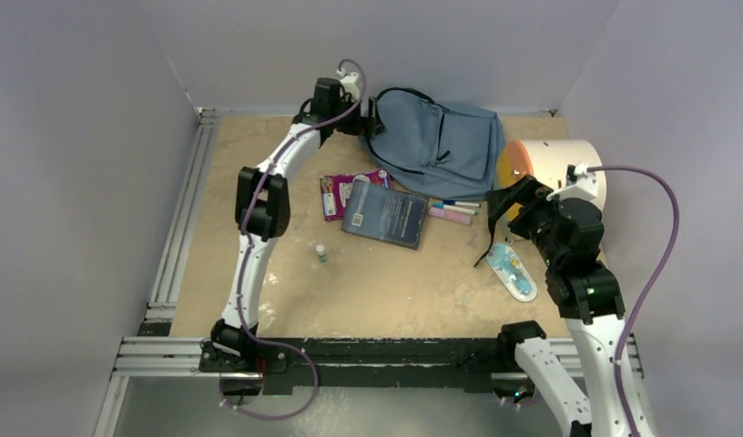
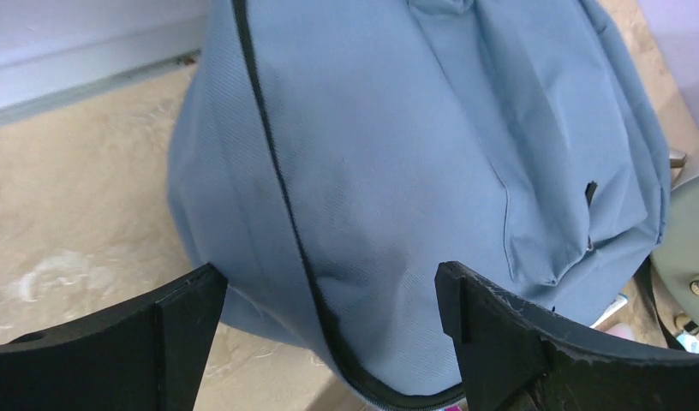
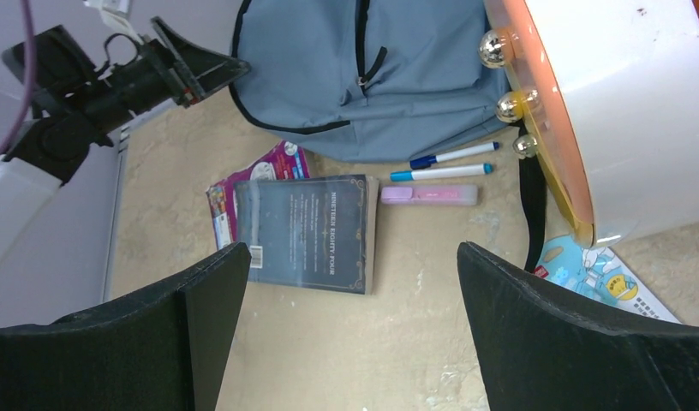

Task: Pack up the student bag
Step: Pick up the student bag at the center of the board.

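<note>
The bag's zippered side edge [image 1: 369, 141] [image 2: 299, 304] lies below my left gripper's open fingers, which stand on either side of that edge, so next I must lower and close them.
The grey-blue student bag [image 1: 436, 141] lies flat at the back of the table, its dark zipper line closed along the edge [image 2: 282, 197]. My left gripper [image 1: 372, 116] is open at the bag's left edge. In the left wrist view [image 2: 329, 291] its jaws stand wide apart on either side of the bag's zippered corner, holding nothing. My right gripper [image 1: 500, 208] is open and empty, raised above the table in front of the white cylinder. In the right wrist view [image 3: 350, 282] bare table shows between its jaws, and the bag [image 3: 363, 77] lies farther off.
A dark book [image 1: 386, 216] lies over a pink booklet [image 1: 336, 193] in front of the bag. Two blue pens [image 3: 453, 156] and a pink highlighter [image 3: 429, 194] lie beside it. The white cylinder with an orange face [image 1: 554, 168] stands at right, with a blue packet [image 1: 512, 270] near it. A small bottle [image 1: 321, 253] stands mid-table.
</note>
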